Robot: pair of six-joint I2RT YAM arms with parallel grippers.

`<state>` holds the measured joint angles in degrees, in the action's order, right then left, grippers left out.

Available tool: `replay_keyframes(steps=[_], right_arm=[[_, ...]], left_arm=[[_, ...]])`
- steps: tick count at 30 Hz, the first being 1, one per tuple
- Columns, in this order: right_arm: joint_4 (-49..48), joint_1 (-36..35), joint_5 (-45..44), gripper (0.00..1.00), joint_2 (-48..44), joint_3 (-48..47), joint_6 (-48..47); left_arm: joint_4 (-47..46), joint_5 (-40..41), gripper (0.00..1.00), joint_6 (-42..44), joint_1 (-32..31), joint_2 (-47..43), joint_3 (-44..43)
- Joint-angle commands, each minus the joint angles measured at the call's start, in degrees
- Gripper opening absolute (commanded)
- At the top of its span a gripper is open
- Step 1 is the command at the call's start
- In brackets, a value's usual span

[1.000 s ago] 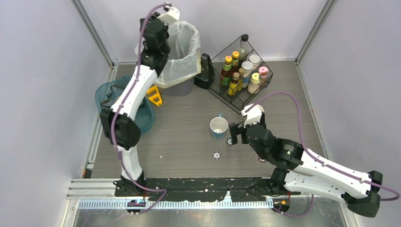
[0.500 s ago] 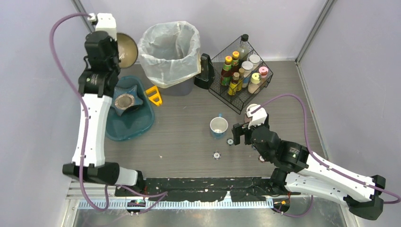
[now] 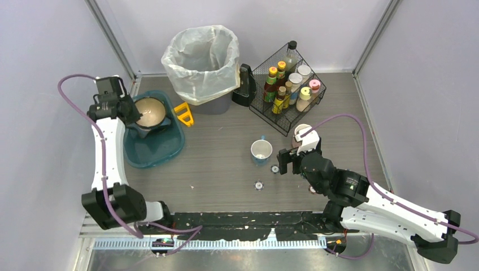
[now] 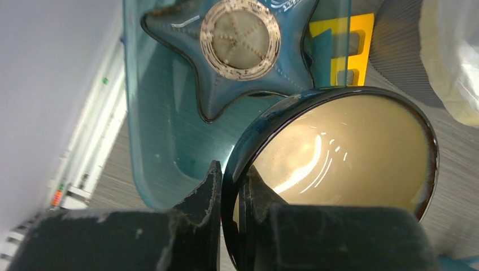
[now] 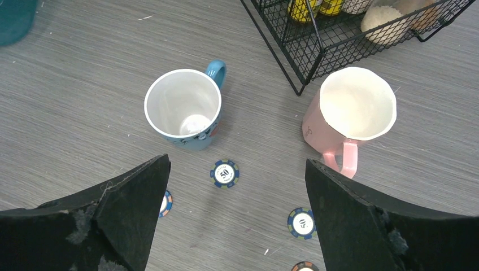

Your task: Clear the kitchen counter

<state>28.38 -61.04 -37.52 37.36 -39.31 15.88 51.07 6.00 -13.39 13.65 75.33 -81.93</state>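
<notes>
The dark bowl is still hanging above the teal tub, so the robot's left gripper will next lower the bowl onto the star-shaped dish (image 4: 240, 39) and then let go of the bowl's rim.
The kitchen counter (image 3: 226, 152) is a dark grey wood-grain tabletop. My left gripper (image 3: 131, 113) is shut on the rim of a dark bowl with a tan inside (image 4: 344, 152) and holds it tilted over the teal tub (image 3: 164, 149), which holds a star-shaped dish (image 4: 240, 39). My right gripper (image 5: 235, 161) is open and empty above the counter. It hovers over poker chips (image 5: 225, 174), between a blue mug (image 5: 183, 110) and a pink mug (image 5: 353, 107). Both mugs stand upright and empty.
A grey bin with a white liner (image 3: 202, 56) stands at the back. A black wire rack of bottles (image 3: 288, 90) is at the back right, with a black object (image 3: 245, 84) beside it. A yellow item (image 3: 184, 114) lies by the tub. More chips (image 3: 258, 184) lie near the front.
My left arm has swung with the bowl from the bin, out to the left wall, then down over the teal tub. My right gripper has hardly moved over the chips.
</notes>
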Motion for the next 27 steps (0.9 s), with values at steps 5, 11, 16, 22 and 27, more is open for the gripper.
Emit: replay_keyframes(steps=[5, 11, 16, 22, 27], right_arm=[[-2.4, -0.1, -0.6, 0.95, -0.4, 0.2, 0.9], [-2.2, -0.1, -0.9, 0.96, 0.5, 0.0, 0.8], [-2.2, -0.1, -0.9, 0.96, 1.5, -0.4, 0.8], [-2.2, -0.1, -1.0, 0.96, 2.6, -0.7, 0.6], [-2.3, -0.1, -1.0, 0.96, 3.2, -0.8, 0.5]], left_arm=[[-8.2, -11.9, 0.0, -9.4, 7.3, 12.0, -5.8], [-7.4, -11.6, 0.0, -10.5, 9.3, 22.4, -11.9], [-7.6, -10.9, 0.0, -10.0, 9.9, 27.5, -14.6], [-8.4, -10.7, 0.02, -9.5, 10.9, 32.0, -16.0], [-8.5, -11.0, 0.05, -9.1, 11.0, 35.7, -17.8]])
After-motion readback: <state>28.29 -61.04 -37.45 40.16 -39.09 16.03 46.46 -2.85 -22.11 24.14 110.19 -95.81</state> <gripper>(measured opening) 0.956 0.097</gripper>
